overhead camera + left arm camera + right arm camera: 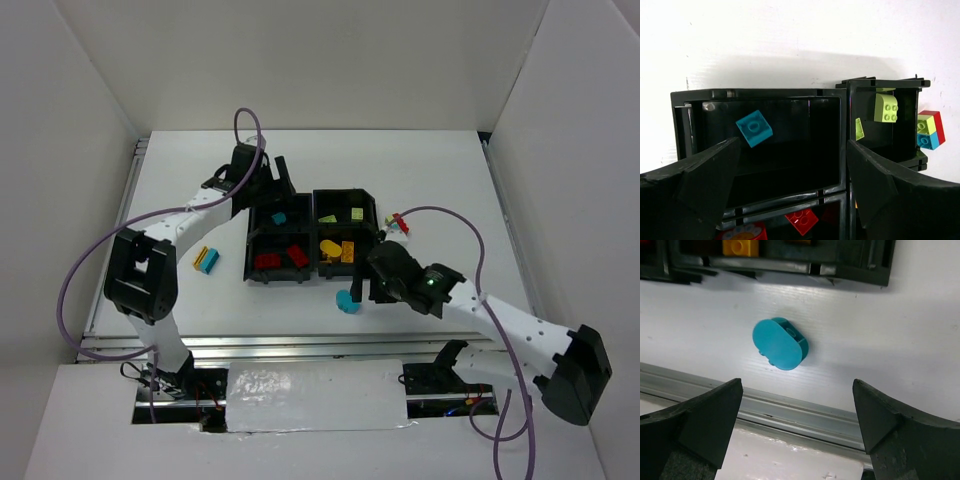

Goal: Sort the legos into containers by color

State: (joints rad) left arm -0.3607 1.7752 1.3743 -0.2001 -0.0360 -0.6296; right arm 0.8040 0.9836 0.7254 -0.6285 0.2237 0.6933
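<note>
The robot's right gripper should move down and to the left in the top view, around the rounded cyan brick [347, 301], as the brick lies below the gripper on that side, outside the tray.
The black tray [312, 232] has four compartments. My left gripper [272, 186] [795, 172] hangs open over the far left compartment, where a single cyan brick [279, 217] [754, 128] lies. Lime green bricks [357, 213] [886, 107] are in the far right one. Red bricks [298, 256] [802, 221] fill the near left one and yellow bricks [348, 251] [740, 246] the near right. A rounded cyan brick [347, 301] [780, 344] lies on the table in front of the tray. My right gripper [368, 288] [797, 405] is open just beside it, holding nothing.
A yellow and cyan stack [205, 260] lies on the table left of the tray. A small red, green and blue stack [398, 222] [929, 130] sits at the tray's right side. A metal rail [790, 410] runs along the table's near edge, just in front of the rounded brick.
</note>
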